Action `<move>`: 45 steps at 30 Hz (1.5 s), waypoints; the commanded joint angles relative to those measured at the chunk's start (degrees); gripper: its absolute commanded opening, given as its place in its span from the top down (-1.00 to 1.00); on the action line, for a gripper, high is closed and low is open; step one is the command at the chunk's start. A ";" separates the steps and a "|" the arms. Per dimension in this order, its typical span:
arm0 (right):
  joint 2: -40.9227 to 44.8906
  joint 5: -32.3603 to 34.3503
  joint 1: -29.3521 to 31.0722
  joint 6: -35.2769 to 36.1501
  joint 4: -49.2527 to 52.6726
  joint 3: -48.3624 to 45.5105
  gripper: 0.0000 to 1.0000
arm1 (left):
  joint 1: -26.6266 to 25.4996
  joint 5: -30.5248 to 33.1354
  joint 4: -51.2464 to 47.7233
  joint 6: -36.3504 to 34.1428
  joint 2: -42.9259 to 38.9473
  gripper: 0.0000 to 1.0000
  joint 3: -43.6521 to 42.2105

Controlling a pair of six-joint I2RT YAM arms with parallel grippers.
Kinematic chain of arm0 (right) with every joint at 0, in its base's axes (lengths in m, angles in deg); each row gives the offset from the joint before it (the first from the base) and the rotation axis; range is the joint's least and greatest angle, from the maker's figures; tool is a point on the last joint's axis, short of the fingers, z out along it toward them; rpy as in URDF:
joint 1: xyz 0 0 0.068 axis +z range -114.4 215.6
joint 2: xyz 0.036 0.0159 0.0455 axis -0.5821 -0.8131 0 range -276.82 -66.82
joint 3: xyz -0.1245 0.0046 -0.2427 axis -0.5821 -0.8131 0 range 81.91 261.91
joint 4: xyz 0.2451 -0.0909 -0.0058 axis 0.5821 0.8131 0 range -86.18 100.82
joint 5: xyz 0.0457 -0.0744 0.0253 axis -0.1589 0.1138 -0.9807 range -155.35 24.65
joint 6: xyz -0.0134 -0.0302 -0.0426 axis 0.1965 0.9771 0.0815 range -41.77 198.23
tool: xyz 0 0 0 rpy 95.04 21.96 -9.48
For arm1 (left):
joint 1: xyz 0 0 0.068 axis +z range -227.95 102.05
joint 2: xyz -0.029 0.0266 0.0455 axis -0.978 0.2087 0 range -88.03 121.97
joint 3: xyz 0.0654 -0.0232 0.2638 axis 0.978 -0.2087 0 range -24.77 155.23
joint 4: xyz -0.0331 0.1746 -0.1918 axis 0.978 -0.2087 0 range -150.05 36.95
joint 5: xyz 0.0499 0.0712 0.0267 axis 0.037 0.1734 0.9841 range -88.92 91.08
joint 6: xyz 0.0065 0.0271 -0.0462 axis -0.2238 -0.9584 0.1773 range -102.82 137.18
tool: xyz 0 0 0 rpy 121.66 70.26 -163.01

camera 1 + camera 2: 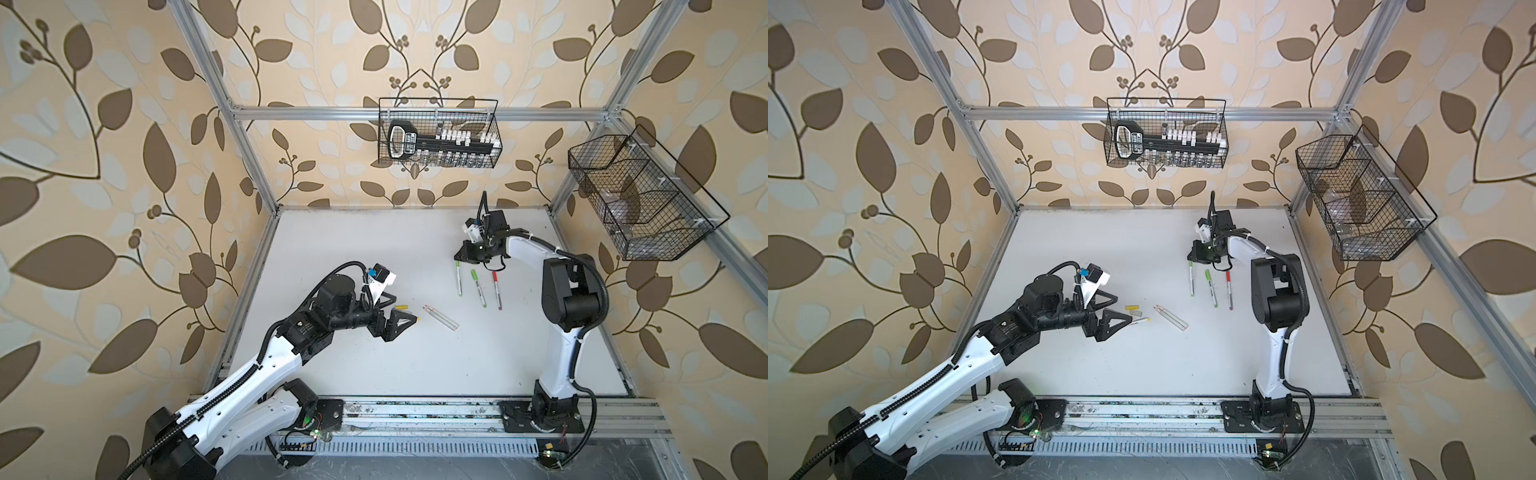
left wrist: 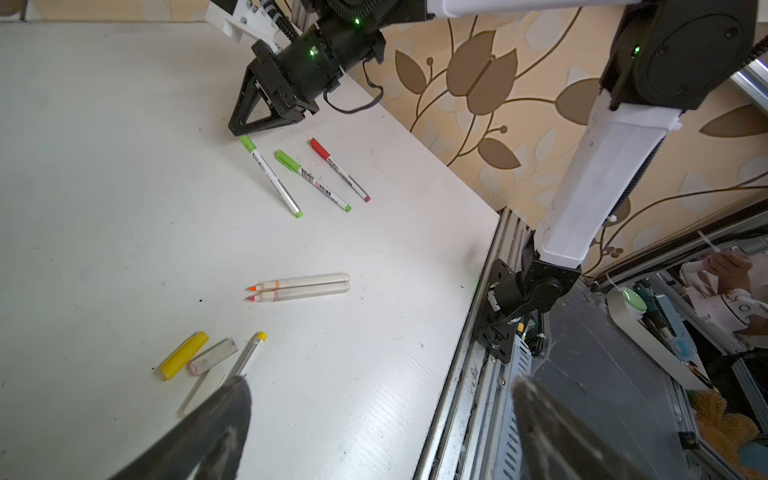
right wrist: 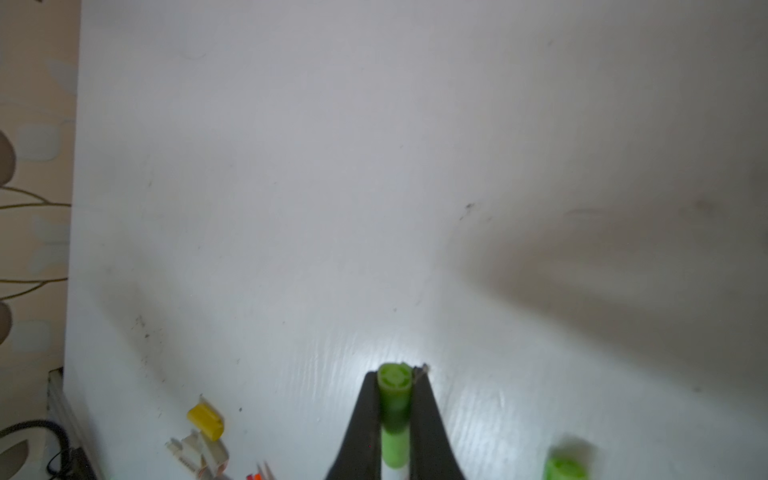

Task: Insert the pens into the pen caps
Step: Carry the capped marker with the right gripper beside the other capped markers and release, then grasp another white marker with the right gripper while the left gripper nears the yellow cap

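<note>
My right gripper will next move back and across toward the second green pen [image 3: 566, 468], because that pen is farther back than my gripper. Then it will release the green cap [image 3: 392, 399].
Three capped pens lie at the right: a green-capped pen [image 1: 459, 279] [image 2: 270, 176], a second green one [image 1: 478, 287] [image 2: 313, 180] and a red one [image 1: 496, 289] [image 2: 340, 169]. My right gripper [image 1: 460, 257] [image 3: 395, 374] is shut on the first pen's green cap [image 3: 392, 399]. Two thick translucent pens [image 1: 1171, 318] [image 2: 299, 286] lie side by side mid-table. A loose yellow cap [image 2: 185, 355] [image 1: 1131, 308], a whitish cap [image 2: 212, 356] and a slim pen with a yellow end [image 2: 249, 353] lie by my left gripper [image 1: 1124, 308] [image 2: 380, 399], which is wide open and holds nothing.
The white table [image 1: 374, 365] ends in an aluminium rail [image 1: 415, 415] at the front, where both arm bases stand. Two wire baskets hang above: one on the back wall [image 1: 438, 133], one on the right side [image 1: 640, 199].
</note>
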 commanded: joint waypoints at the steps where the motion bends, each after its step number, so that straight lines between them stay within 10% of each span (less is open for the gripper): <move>1: -3.54 5.28 -1.12 5.64 9.47 4.64 1.00 | -0.07 0.58 0.38 0.22 0.04 -0.98 1.49; 11: -4.07 18.92 -5.10 8.46 14.48 4.60 0.99 | -0.08 -0.07 0.39 0.05 1.38 -0.98 2.26; 26: 0.05 16.32 -5.42 6.42 8.61 -4.61 0.90 | 0.01 -0.65 -0.32 -0.27 3.29 -0.98 3.60; 38: 21.56 12.16 -1.64 2.38 -4.78 -23.66 -0.50 | 0.06 10.37 -0.44 5.02 5.04 -0.98 0.11; 45: 33.52 11.35 9.48 0.90 -11.41 -38.39 -0.66 | -0.03 15.11 -2.23 9.42 10.21 -0.98 -3.05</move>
